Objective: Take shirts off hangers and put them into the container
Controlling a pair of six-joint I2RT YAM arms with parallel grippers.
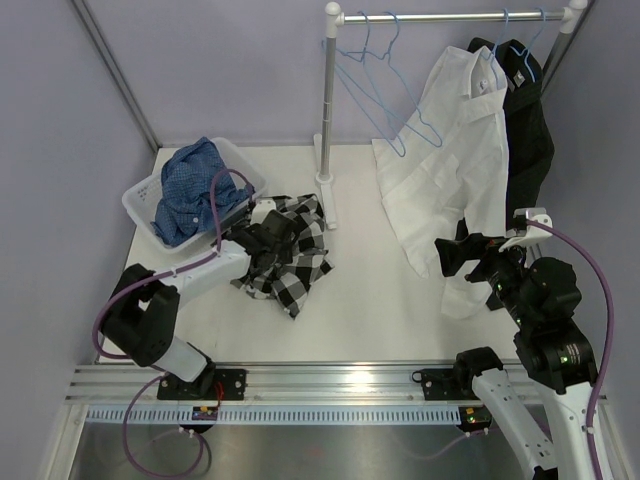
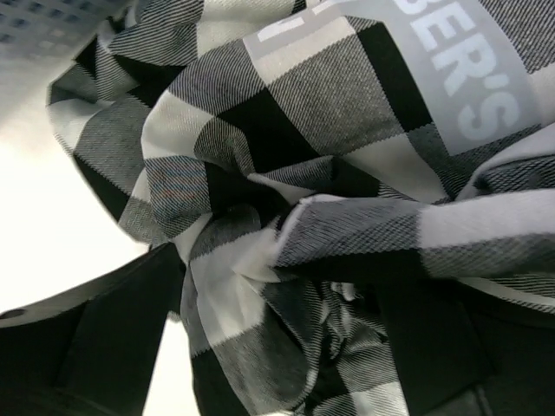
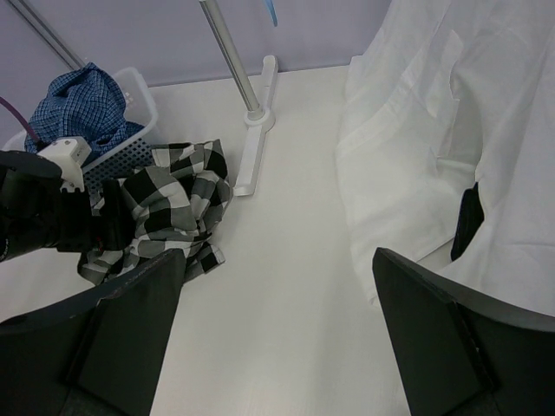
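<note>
The fold of bunched checked cloth lies loose between my open fingers, so my left gripper will push slightly down into the black-and-white check shirt and grab it.
A black-and-white check shirt [image 1: 295,262] lies crumpled on the table beside the container [image 1: 138,203], a white perforated basket holding a blue check shirt [image 1: 190,185]. My left gripper [image 1: 266,238] is pushed into the checked cloth. In the left wrist view its fingers [image 2: 113,329] stand wide apart, open, with bunched checked shirt [image 2: 286,130] loose between them. A white shirt [image 1: 450,150] and a black shirt [image 1: 528,130] hang on light-blue hangers [image 1: 497,45]. My right gripper [image 1: 452,255] is open and empty beside the white shirt's hem [image 3: 416,173].
Empty light-blue hangers [image 1: 372,62] hang on the rack's top bar. The rack pole [image 1: 328,110] and its white foot [image 3: 251,152] stand just right of the checked shirt. The basket wall [image 3: 130,149] shows at the far left of the right wrist view.
</note>
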